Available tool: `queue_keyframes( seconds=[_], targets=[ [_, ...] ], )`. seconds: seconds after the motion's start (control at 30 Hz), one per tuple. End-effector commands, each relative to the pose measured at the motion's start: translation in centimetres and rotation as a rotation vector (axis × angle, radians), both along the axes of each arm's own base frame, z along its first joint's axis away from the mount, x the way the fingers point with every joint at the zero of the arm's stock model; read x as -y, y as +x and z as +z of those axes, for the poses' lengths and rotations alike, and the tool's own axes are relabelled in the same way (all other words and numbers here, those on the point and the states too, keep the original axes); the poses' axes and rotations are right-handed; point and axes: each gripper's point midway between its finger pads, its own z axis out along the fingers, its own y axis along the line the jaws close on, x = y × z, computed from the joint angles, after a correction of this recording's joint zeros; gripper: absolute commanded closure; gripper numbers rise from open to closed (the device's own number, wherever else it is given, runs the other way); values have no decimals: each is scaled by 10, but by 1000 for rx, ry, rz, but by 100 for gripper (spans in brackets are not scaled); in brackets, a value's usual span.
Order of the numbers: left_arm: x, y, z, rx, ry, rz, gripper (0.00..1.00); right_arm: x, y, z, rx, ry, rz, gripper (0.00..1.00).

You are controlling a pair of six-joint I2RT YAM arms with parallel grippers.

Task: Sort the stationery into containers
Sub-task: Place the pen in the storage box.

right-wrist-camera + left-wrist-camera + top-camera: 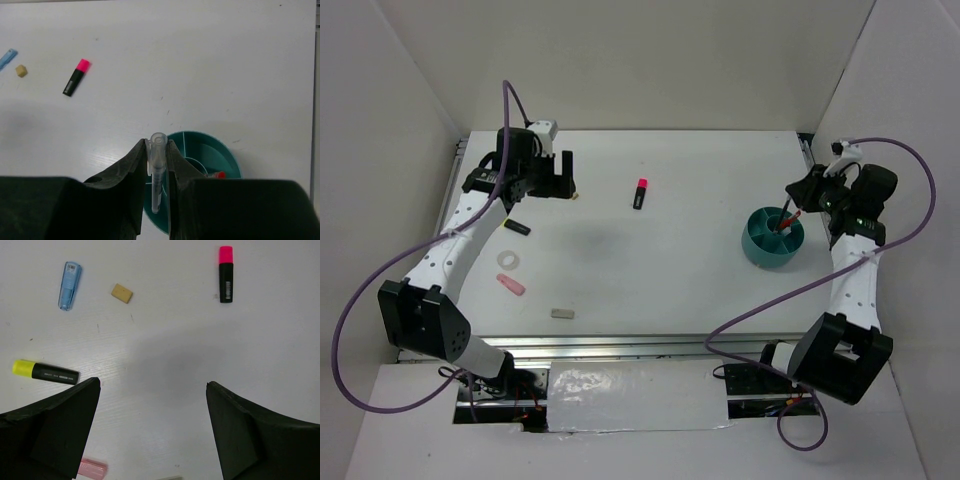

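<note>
Next, the right gripper lowers toward the red pen (218, 175), bringing the clear pen's lower end, which hangs beside the teal cup's middle ring (194, 167), over that ring.
My right gripper (157, 146) is shut on a clear pen (156, 172), held upright with its lower end inside the teal cup (210, 148). A red pen (218, 175) stands in the cup. In the top view this gripper (800, 200) hovers over the cup's (765, 250) far rim. My left gripper (152, 390) is open and empty above bare table at the far left (563, 180). Below it lie a blue clip (69, 278), a tan eraser (121, 292), a pink-capped highlighter (226, 274), a yellow-capped highlighter (46, 373) and a pink eraser (92, 468).
A white tape ring (508, 260), the pink eraser (511, 286) and a grey eraser (562, 313) lie at the near left. The pink-capped highlighter (640, 193) lies mid-table. White walls close in the table at the back and both sides.
</note>
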Motion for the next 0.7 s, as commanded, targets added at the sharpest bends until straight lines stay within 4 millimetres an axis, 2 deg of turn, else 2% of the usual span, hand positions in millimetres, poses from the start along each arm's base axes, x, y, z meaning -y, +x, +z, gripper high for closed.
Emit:
queue_keyframes(
  seconds=[0.0, 0.37, 0.43, 0.47, 0.67],
  targets=[
    [1, 9, 3, 29, -27, 9, 1, 5, 10, 9, 81, -63, -6, 100],
    [0, 11, -4, 16, -22, 21, 1, 11, 21, 4, 164, -104, -40, 100],
    [-1, 11, -4, 15, -18, 24, 1, 13, 22, -2, 162, -106, -52, 100],
    [-2, 12, -6, 14, -15, 28, 1, 16, 24, 2, 189, -124, -69, 100],
    [-2, 11, -8, 9, -7, 31, 1, 20, 30, -2, 207, -106, -101, 100]
  ],
)
